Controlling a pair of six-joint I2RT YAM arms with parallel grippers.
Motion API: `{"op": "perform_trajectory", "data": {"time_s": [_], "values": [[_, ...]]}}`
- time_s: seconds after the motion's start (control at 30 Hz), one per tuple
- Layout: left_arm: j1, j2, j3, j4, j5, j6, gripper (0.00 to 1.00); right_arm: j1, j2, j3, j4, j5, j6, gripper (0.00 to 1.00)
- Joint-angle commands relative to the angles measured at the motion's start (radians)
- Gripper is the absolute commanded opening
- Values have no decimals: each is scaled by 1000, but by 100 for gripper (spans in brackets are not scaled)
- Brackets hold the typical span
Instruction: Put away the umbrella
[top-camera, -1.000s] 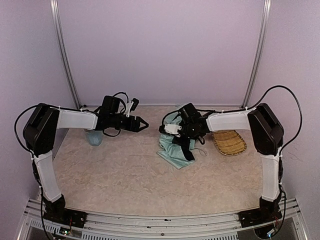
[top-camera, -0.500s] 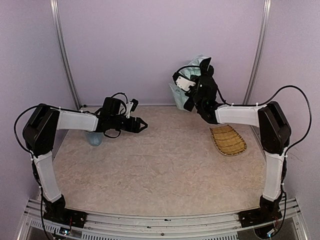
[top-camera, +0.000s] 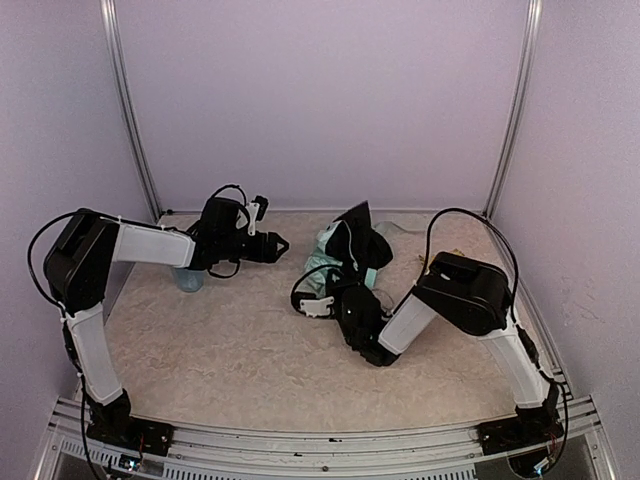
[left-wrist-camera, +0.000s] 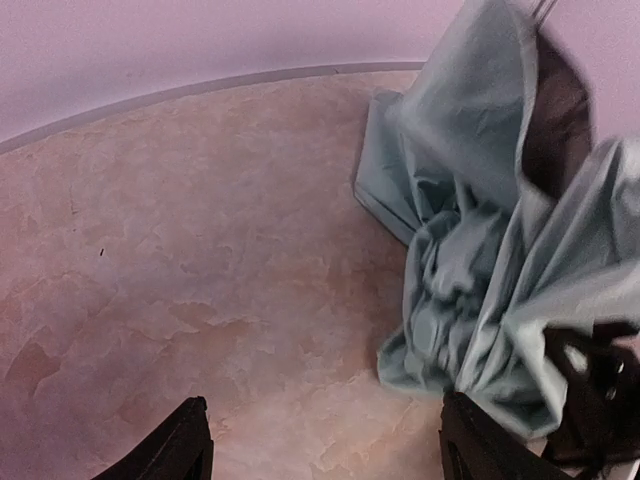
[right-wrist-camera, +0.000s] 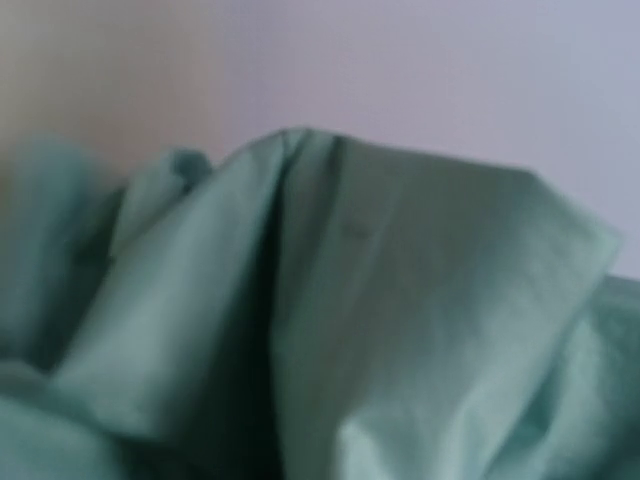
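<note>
The umbrella goes back and down onto the middle of the tabletop next for release as my right gripper tilts downward, since the bundle stands upright.
The umbrella is a crumpled bundle of pale mint-green fabric with black underside, standing up at the middle back of the table. My right gripper reaches up into its lower end from the folded right arm and is shut on it. Its fingers are hidden, and umbrella fabric fills the right wrist view. My left gripper hovers open just left of the bundle, nothing between its fingers. In the left wrist view, the left gripper frames bare table, with the umbrella to the right, by the right fingertip.
A light blue cup stands under the left forearm at the left. The right arm's elbow is folded low over the right side of the table. Purple walls close the back and both sides.
The right arm lifted the umbrella off the table, swung it high against the back wall, then brought it down to mid-table with the elbow folded. The left gripper barely moved.
</note>
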Motion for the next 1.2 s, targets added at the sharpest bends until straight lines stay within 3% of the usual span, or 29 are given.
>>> {"op": "perform_trajectory", "data": {"time_s": [0.0,0.1,0.23,0.33,0.43,0.6,0.77,1.07,1.17], "values": [[6,-34,-32,32,-28,-7,77,91,-113,-83,-208,30,252,0],[6,-50,-42,25,-29,-3,77,135,-199,-91,-626,-38,535,0],[3,-78,-58,20,-26,4,77,150,-274,-74,-988,-130,801,0],[0,-103,-64,1,-19,19,77,150,-300,-23,-1307,-355,939,0],[-9,-144,-87,-11,-24,38,76,149,-304,27,-1524,-543,1015,0],[-32,-256,-163,9,-14,82,76,125,-363,18,-1636,-822,1063,0],[-122,-404,-256,14,-61,215,75,57,-392,30,-1712,-1064,1053,0],[-300,-689,-541,80,50,475,66,-71,-323,141,-1841,-1307,1065,2],[-344,-667,-614,169,54,558,74,-77,-313,165,-1846,-1343,1057,9]]}}
